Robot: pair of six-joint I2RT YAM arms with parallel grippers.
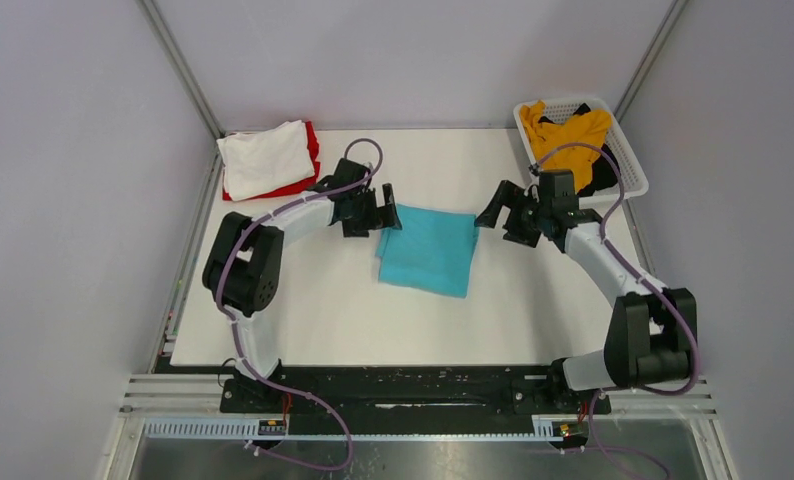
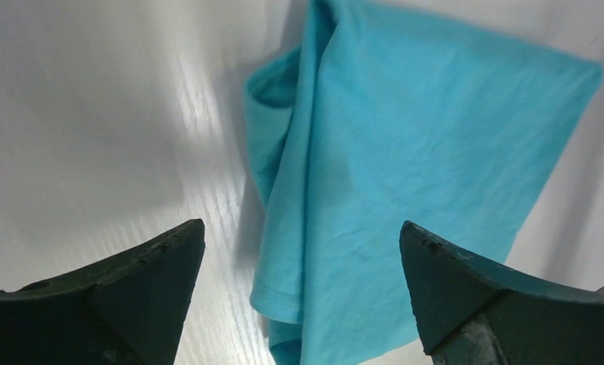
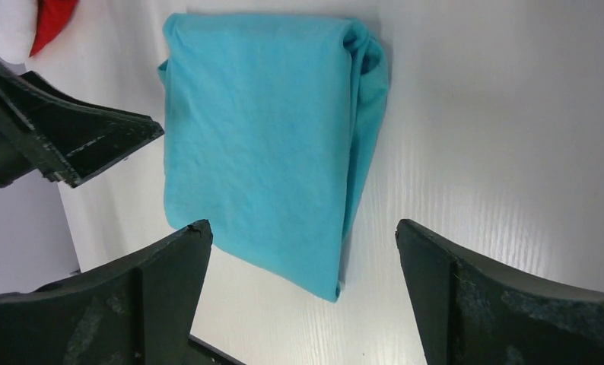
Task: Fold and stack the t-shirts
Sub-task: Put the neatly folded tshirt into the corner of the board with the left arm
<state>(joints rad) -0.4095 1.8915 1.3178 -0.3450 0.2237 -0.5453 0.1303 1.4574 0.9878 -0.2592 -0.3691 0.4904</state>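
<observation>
I need to move my left gripper down and to the right in the top view onto the teal t-shirt's folded edge (image 1: 384, 242) (image 2: 285, 251), because that edge runs between the open fingers.
A teal t-shirt (image 1: 428, 250) lies folded into a rough rectangle in the middle of the table; it also shows in the left wrist view (image 2: 405, 152) and the right wrist view (image 3: 261, 144). My left gripper (image 1: 389, 211) hovers at its far left corner, open and empty (image 2: 303, 236). My right gripper (image 1: 495, 210) hovers at its far right corner, also open with nothing between its fingers (image 3: 303, 236). A folded white t-shirt (image 1: 265, 157) rests on a folded red t-shirt (image 1: 295, 186) at the far left. A mustard yellow t-shirt (image 1: 571, 130) and a black t-shirt (image 1: 601, 176) lie crumpled in the basket.
The white mesh basket (image 1: 625, 150) stands at the table's far right corner. Grey walls with metal frame posts close in the table on three sides. The left gripper's finger (image 3: 78, 141) shows in the right wrist view, beside the teal shirt.
</observation>
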